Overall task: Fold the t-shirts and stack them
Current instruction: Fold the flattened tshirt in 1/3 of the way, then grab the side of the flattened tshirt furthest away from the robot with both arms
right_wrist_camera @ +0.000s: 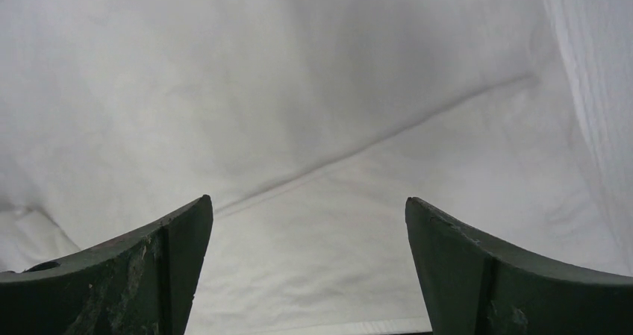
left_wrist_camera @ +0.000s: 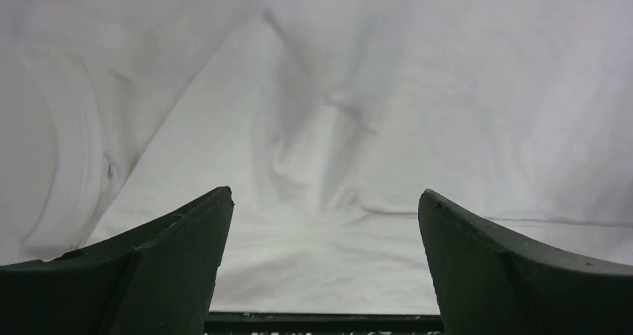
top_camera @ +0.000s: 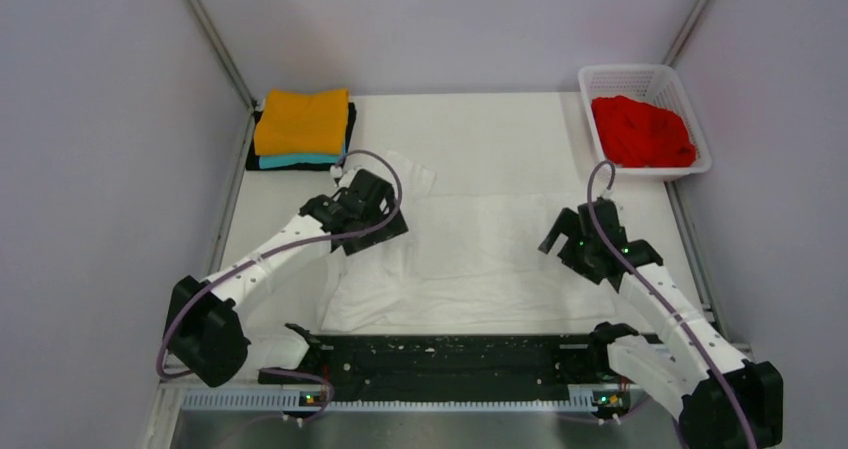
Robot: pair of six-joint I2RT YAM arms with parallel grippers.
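The far sleeve's tip sticks out past the shirt's body, so next I need to move my left gripper outward and down onto it.
A large white t-shirt (top_camera: 480, 259) lies spread flat in the middle of the table. It fills the left wrist view (left_wrist_camera: 336, 126) and the right wrist view (right_wrist_camera: 298, 111). My left gripper (top_camera: 372, 219) is open and empty over the shirt's left part. My right gripper (top_camera: 578, 244) is open and empty over its right part. A folded orange t-shirt (top_camera: 302, 121) lies on a folded teal one (top_camera: 298, 159) at the back left. A red t-shirt (top_camera: 642, 131) is bunched in the basket.
A white mesh basket (top_camera: 680, 94) stands at the back right. A dark folded cloth (top_camera: 262, 161) lies under the orange and teal stack. A black strip (top_camera: 450, 354) runs along the near table edge. Grey walls close in both sides.
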